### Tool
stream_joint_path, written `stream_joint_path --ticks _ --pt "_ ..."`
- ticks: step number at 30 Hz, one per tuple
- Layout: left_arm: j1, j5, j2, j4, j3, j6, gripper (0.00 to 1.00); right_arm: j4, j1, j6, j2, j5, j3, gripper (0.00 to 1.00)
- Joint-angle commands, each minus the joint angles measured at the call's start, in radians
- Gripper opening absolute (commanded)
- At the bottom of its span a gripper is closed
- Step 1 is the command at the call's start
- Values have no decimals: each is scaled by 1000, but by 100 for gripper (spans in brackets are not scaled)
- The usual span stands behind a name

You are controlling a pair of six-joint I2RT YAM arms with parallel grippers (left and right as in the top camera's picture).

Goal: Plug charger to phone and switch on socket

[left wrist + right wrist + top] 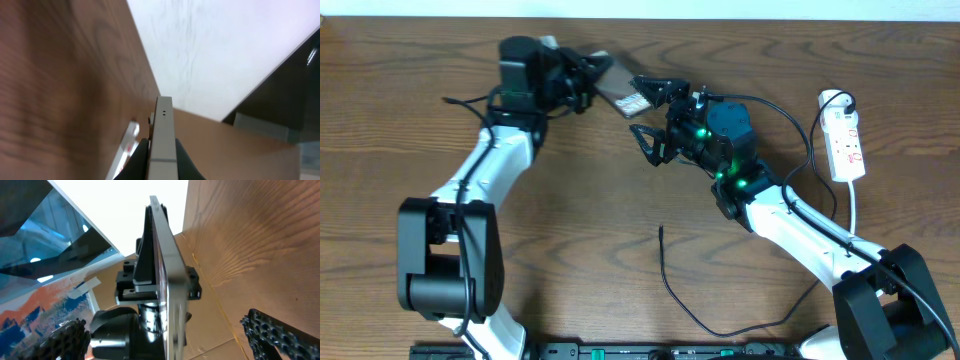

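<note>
My right gripper should move back from the phone (pixel 618 92) next and down, turned downward, onto the cable's free tip (pixel 661 236), since my left gripper already holds the phone.
The phone (pixel 618 92), a flat brown slab, hangs above the table's far middle with my left gripper (pixel 588 84) shut on its left end. In the left wrist view its pale edge (pixel 163 135) sits pinched between my dark fingers (pixel 140 162). My right gripper (pixel 651 112) stands open around the phone's right end without touching it. The phone is edge-on (pixel 165 275) in the right wrist view, between the wide-apart fingertips (pixel 280 335). The charger's thin black cable (pixel 672 292) lies loose on the table, its tip (pixel 661 231) free. Its white adapter (pixel 833 99) sits at the socket's (pixel 847 148) far end, at the right.
The right arm (pixel 790 215) slants across the table's right half, and the charger cable passes under it. The left arm (pixel 480 170) runs down the left side. The table's far edge lies just behind the phone.
</note>
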State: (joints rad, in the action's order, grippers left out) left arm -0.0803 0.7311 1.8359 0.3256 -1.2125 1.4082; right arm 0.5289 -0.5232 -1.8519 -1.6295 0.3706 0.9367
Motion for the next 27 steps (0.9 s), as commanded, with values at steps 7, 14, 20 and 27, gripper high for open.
stream_joint_path --ticks 7,14,20,27 --pt "354 439 -20 14 -3 -337 7 6 24 610 5 75 16 99" --pt "473 689 -20 14 -2 -525 7 -422 24 959 5 105 209 99" --pt "472 709 -20 14 -2 -570 8 -1029 -9 1170 5 -39 446 99" --pt "472 709 -20 13 -2 -589 7 -1467 -157 1127 -18 -275 457 99"
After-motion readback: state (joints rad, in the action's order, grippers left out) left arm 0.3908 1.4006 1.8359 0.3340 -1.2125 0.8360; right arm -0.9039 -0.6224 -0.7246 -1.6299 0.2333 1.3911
